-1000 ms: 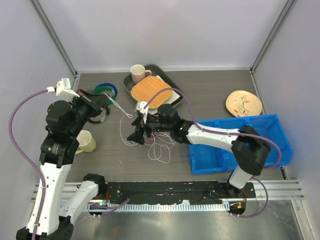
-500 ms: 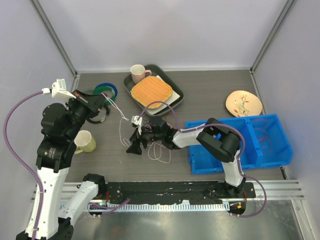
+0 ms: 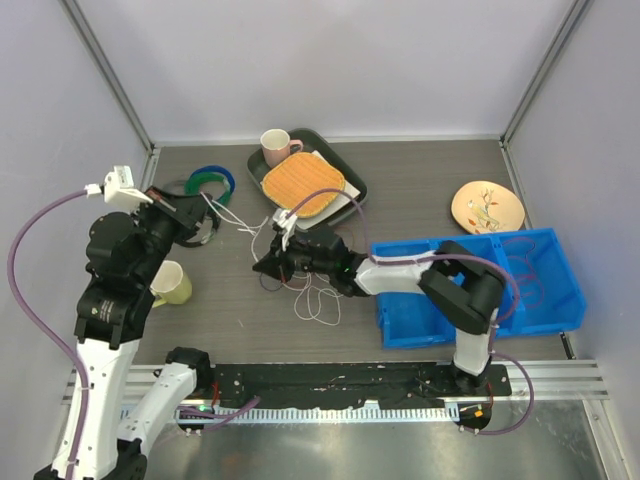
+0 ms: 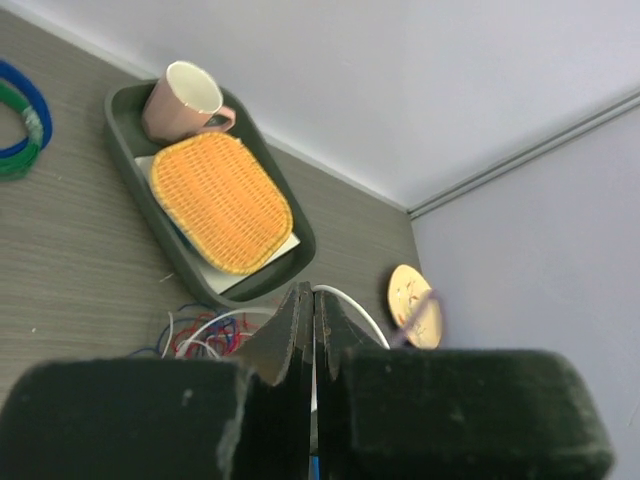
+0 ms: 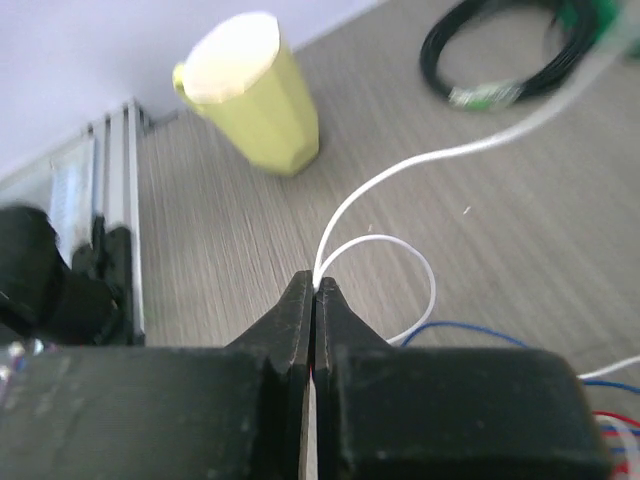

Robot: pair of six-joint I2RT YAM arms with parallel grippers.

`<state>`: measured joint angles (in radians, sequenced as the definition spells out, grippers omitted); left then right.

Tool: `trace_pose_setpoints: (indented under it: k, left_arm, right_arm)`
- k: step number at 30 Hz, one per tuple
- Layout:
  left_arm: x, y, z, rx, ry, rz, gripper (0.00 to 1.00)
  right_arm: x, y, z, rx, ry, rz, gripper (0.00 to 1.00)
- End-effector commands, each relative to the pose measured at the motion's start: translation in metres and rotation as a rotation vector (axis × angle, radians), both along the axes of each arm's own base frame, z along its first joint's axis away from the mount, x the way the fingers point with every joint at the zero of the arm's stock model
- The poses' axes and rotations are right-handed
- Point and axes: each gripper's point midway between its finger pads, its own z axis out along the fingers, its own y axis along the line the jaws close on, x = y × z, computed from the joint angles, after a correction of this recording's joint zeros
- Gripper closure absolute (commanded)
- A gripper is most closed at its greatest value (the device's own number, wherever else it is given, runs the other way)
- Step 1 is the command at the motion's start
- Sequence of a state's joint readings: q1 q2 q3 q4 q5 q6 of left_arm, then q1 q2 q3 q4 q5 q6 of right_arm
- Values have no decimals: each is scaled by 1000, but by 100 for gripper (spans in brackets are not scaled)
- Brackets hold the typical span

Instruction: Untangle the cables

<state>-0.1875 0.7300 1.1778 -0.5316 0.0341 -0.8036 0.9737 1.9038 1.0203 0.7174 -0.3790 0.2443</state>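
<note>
The right gripper lifts across next, lowers over the blue bin's middle section [image 3: 486, 249] and releases the white cable, as its end section already has red cables.
The cables [image 3: 316, 296] lie as a loose tangle of white, red and blue strands on the grey table, in front of the tray. One white cable [image 3: 238, 218] hangs slack between both grippers. My left gripper [image 3: 203, 199] is at the left, raised, and shut on that white cable [image 4: 352, 303]; the left gripper [image 4: 312, 297] points nearly level, out across the table. My right gripper [image 3: 264, 266] is at the tangle's left edge. The right gripper [image 5: 316, 286] is shut on the white cable [image 5: 402, 250] just above the table, where it forms a small loop. A blue strand [image 5: 470, 328] lies beside it.
A yellow cup [image 3: 172, 283] stands left of the right gripper. A black coil [image 5: 505, 50] and blue and green rings [image 3: 212, 179] lie at the back left. A dark tray [image 3: 352, 186] holds an orange mat and a pink mug [image 3: 274, 147]. A blue bin [image 3: 562, 262] and a plate [image 3: 487, 207] are on the right.
My right gripper was open over the tangle and has shut on the white cable, shifting slightly back. The left gripper kept its grip and drew a little to the left.
</note>
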Motion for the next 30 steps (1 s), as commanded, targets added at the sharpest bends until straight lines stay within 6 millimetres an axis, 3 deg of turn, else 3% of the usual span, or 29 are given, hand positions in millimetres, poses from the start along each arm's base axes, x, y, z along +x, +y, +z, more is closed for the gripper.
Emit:
trace_pose_setpoints:
  k: [1,2,3,4,5,6,8,9,10,12,13,15,16,18,19,21,27,28,30]
  left_arm:
    - [7,-1,-41,15,79,2,93]
    - [8,-3,-51,7,95,-6,88]
    - [10,-6,-78,10,144,-23,70]
    - [11,-10,-80,4,116,-45,60]
    - [10,-17,-89,-1,122,-84,48]
    - [10,-20,-112,1,156,-102,23]
    - [9,-30,-117,-11,132,-157,8]
    - [9,-33,-130,-11,153,-175,0]
    - [10,-36,-130,-16,139,-192,0]
    - [9,-43,-145,-23,164,-233,0]
    - [11,-45,-147,-25,163,-241,0]
    - [12,-49,-163,-20,206,-267,0]
    - [13,-50,-169,-14,216,-272,0]
    - [15,-51,-187,-10,267,-281,0]
    - [16,-52,-190,-12,274,-286,0]
    - [18,-55,-203,-12,310,-301,0]
    - [24,-65,-221,-3,356,-339,0]
    - [26,-68,-227,-3,376,-346,0]
    - [26,-76,-234,2,396,-369,0]
  right_arm:
    - [23,-27,145,183,-116,-220,99]
    - [33,-45,164,169,-119,-325,99]
    - [36,-53,177,171,-129,-365,99]
    - [45,-65,201,194,-154,-426,99]
    - [48,-74,209,186,-161,-463,99]
    - [50,-92,237,228,-193,-518,99]
    - [52,-109,270,268,-232,-562,99]
    - [52,-118,286,287,-258,-587,99]
    - [46,-130,322,347,-293,-598,99]
    - [43,-143,350,385,-305,-631,99]
    - [42,-155,379,420,-348,-662,99]
    - [47,-170,399,438,-353,-734,99]
    - [49,-186,422,462,-383,-800,99]
    - [59,-198,428,426,-389,-888,99]
    - [64,-215,441,420,-413,-970,99]
    - [76,-230,437,361,-427,-1079,99]
    - [104,-312,435,268,-427,-1403,99]
    - [113,-344,445,282,-425,-1479,99]
    - [121,-362,435,252,-379,-1506,99]
